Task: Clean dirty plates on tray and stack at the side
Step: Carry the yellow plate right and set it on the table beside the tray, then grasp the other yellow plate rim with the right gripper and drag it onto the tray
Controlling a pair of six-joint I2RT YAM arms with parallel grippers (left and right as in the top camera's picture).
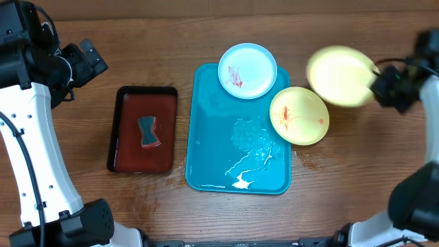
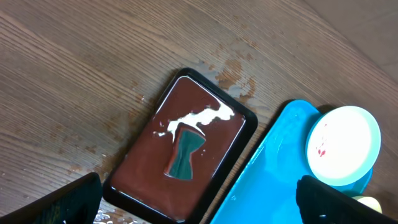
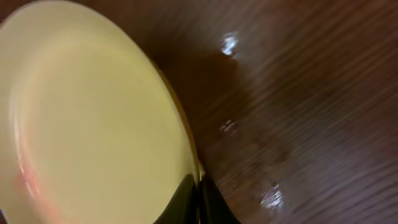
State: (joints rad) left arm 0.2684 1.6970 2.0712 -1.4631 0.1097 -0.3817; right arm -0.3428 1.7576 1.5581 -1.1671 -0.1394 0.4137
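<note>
My right gripper will next go down and pull back, putting the held plate on the free wood (image 1: 361,122) next to the smeared yellow-green plate. Then it will open.
The turquoise tray (image 1: 212,151) lies mid-table, wet with white streaks. A pale aqua-white plate (image 1: 247,70) with a red smear rests on its far rim; it also shows in the left wrist view (image 2: 343,144). A yellow-green plate (image 1: 299,114) with red smears overlaps the tray's right edge. My right gripper (image 1: 379,84) is shut on the rim of a second yellow-green plate (image 1: 339,75), held off the table right of the tray; in the right wrist view the plate (image 3: 93,118) fills the left and the fingers (image 3: 199,199) pinch its rim. My left gripper (image 2: 199,205) is open, empty, high over the red tray.
A dark red, black-rimmed tray (image 1: 130,147) lies left of the turquoise one, holding a teal sponge (image 1: 149,132). Wet patches mark the wood near both trays. Bare wood surrounds them.
</note>
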